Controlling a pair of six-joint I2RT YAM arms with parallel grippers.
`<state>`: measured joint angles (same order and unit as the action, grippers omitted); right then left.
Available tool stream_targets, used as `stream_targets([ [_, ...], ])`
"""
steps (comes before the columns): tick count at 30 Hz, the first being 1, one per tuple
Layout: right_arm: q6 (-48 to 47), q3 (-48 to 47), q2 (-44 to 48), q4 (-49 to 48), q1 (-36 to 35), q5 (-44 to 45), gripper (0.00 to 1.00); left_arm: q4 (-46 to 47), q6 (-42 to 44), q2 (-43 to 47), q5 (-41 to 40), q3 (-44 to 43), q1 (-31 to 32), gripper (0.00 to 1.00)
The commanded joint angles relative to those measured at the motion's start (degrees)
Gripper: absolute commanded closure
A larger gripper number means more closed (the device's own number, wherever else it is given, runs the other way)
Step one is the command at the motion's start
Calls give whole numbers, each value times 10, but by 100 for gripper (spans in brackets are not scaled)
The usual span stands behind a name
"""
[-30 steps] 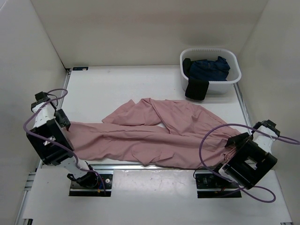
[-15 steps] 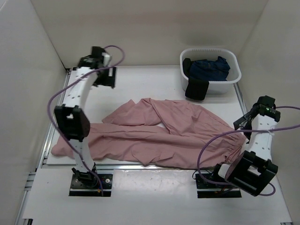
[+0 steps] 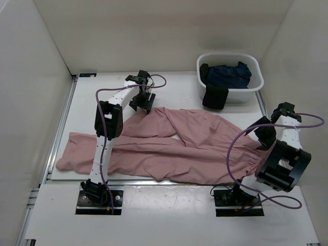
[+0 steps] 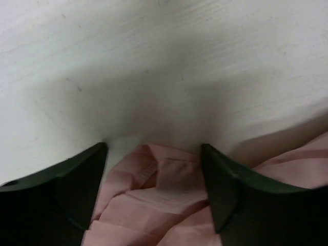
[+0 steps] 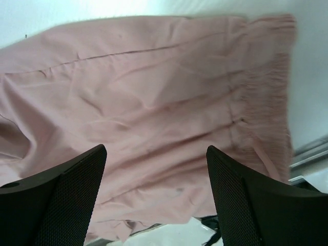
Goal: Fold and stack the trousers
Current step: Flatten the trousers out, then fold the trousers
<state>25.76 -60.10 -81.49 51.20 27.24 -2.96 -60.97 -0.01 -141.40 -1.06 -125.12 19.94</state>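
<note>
I will lower my right gripper's open fingers onto the waistband's far end (image 3: 254, 144) (image 5: 251, 48), since it lies below the gripper beside bare table, and pinch that exposed edge.
The dusty-pink trousers (image 3: 179, 146) lie spread across the table, legs running left and the gathered waistband at the right. My left gripper (image 3: 142, 102) is open at the far tip of the upper leg. In the left wrist view (image 4: 154, 148) its two fingers straddle the folded pink hem (image 4: 169, 179), low over the white table. My right gripper (image 3: 261, 135) is open and empty, hovering above the waist end. In the right wrist view (image 5: 155, 149) the elastic waistband (image 5: 261, 102) runs down the right side.
A white plastic basket (image 3: 256, 84) stands at the far right, holding a dark navy garment (image 3: 228, 74), with a black cloth (image 3: 214, 97) hanging over its front rim. White walls close in the table on three sides. A metal rail (image 3: 154, 180) runs along the near edge.
My left arm has swung from the middle of the left side rightward and down onto the upper leg's hem. My right gripper has risen slightly and shifted toward the far side, over the waistband. The trousers have not moved.
</note>
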Motion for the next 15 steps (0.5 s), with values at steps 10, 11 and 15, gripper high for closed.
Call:
stream_targets([
  [10,75,-16,-177,-58,-7,39,17,10,0,66,-43,79,1,86],
  [11,75,-25,-192,-51,-7,39,22,10,0,78,-67,79,-6,86],
  [15,75,-36,-223,-49,-7,45,76,27,0,149,-146,73,-70,86],
])
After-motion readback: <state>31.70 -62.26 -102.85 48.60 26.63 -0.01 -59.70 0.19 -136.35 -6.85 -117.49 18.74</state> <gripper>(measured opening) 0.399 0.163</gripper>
